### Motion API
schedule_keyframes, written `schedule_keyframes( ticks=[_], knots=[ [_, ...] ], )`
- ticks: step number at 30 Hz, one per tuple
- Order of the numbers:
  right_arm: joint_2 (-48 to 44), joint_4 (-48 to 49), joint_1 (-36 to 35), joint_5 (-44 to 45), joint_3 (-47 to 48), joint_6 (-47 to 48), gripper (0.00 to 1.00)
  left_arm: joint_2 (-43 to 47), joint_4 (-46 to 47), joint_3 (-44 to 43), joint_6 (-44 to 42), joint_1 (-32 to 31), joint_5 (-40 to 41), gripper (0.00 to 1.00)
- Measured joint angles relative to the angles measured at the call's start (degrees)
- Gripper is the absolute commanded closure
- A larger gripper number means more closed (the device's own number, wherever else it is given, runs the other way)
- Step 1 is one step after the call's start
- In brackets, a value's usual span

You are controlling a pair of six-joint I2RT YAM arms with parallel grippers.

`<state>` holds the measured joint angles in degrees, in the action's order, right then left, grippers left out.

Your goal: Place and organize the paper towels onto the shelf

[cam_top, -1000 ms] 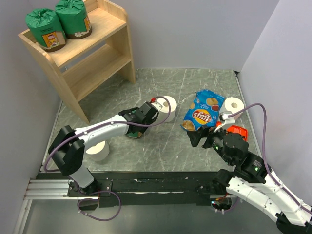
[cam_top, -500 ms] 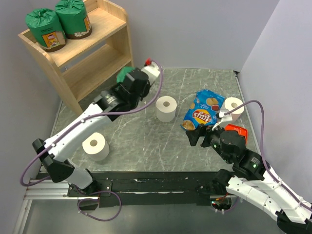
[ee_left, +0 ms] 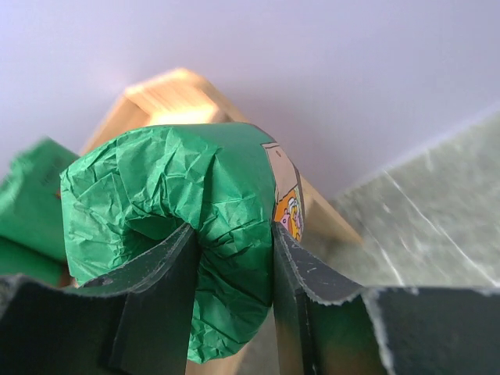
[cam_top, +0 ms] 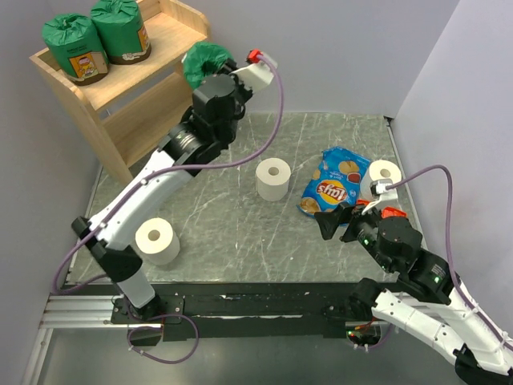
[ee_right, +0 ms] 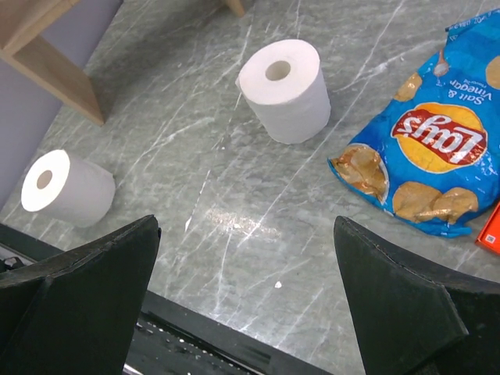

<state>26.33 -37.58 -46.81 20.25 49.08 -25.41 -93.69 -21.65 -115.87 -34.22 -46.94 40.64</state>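
The roll in my left gripper needs to go outward, to the left in the top view, over the empty end of the shelf's top level. I should then let go of it there.
My left gripper (cam_top: 210, 74) is shut on a green-wrapped paper towel roll (cam_top: 199, 61) and holds it high in the air, just right of the wooden shelf (cam_top: 164, 90). In the left wrist view the roll (ee_left: 195, 180) sits pinched between the fingers, with the gripper (ee_left: 234, 273) close to the shelf top (ee_left: 168, 90). Two green rolls (cam_top: 76, 44) (cam_top: 120, 30) stand on the top tier. Three white rolls stand on the table: middle (cam_top: 273, 178), near left (cam_top: 157, 241), far right (cam_top: 385, 175). My right gripper (cam_top: 341, 224) is open and empty above the table (ee_right: 246, 258).
A blue chip bag (cam_top: 335, 183) lies between the middle and right white rolls. A red packet (cam_top: 390, 213) lies by the right arm. The shelf's lower tier (cam_top: 172, 108) is bare. Walls close in on the left, back and right.
My left arm has lifted the green roll from the table centre and swung it up and back toward the shelf's right side. The right arm has shifted slightly.
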Motion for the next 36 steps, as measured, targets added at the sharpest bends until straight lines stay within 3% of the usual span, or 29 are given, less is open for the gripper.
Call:
schedule_keyframes(
  ticks=[10, 19, 36],
  knots=[
    [-0.6, -4.1, 0.0, 0.0, 1.8, 0.0, 0.00, -10.8, 9.3, -7.9, -11.6, 5.3, 0.7, 0.64],
    [-0.2, -6.6, 0.0, 0.0, 4.1, 0.0, 0.00, -12.1, 12.8, -12.8, -12.9, 12.6, -2.3, 0.60],
    [2.0, -8.7, 0.0, -2.1, 10.2, 0.1, 0.00, -16.5, 15.9, -13.8, -12.6, 18.1, -8.2, 0.58]
  ],
)
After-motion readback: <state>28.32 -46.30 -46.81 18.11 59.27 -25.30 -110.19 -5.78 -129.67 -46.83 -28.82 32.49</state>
